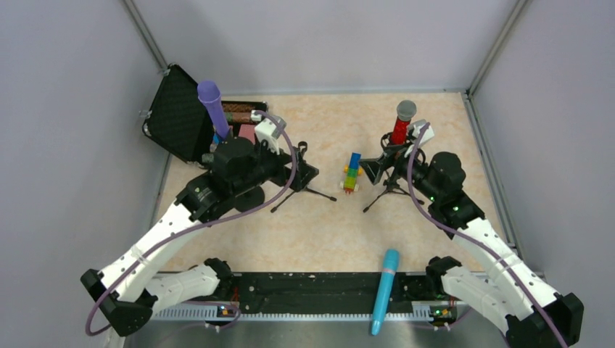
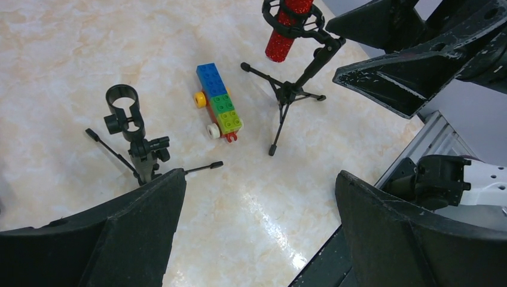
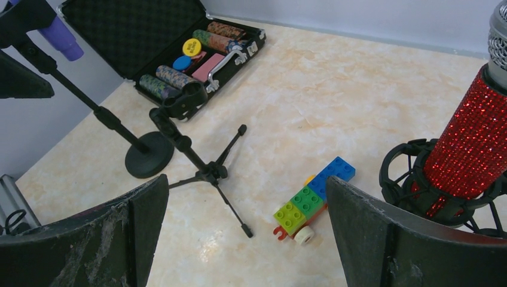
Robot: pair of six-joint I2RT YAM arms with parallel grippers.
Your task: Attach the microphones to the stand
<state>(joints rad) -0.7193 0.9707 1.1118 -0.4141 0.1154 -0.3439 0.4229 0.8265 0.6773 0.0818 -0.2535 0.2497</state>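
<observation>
The joint below the empty clip [image 2: 147, 149] is to the left in the wrist view, so my left gripper will turn and swing to that side.
The purple microphone [image 1: 210, 101] stands upright in a round-base stand [image 3: 146, 156] at the back left; it also shows in the right wrist view [image 3: 60, 39]. The glittery red microphone [image 1: 400, 125] with a silver head sits in the ring holder of the right tripod stand [image 1: 390, 185]; it also shows in both wrist views [image 2: 286, 30] [image 3: 472, 143]. The cyan-blue microphone [image 1: 384, 290] lies at the near edge. A small tripod stand [image 2: 128, 128] with an empty clip stands mid-table. My left gripper [image 1: 307, 174] [image 2: 260, 179] is open and empty beside it. My right gripper [image 1: 372, 169] [image 3: 246, 182] is open and empty, next to the red microphone's stand.
A multicoloured block toy [image 1: 352, 172] lies between the two tripods. An open black case [image 1: 178, 112] with chips and small items stands at the back left. A black strip [image 1: 319, 290] runs along the near edge. Grey walls enclose the table.
</observation>
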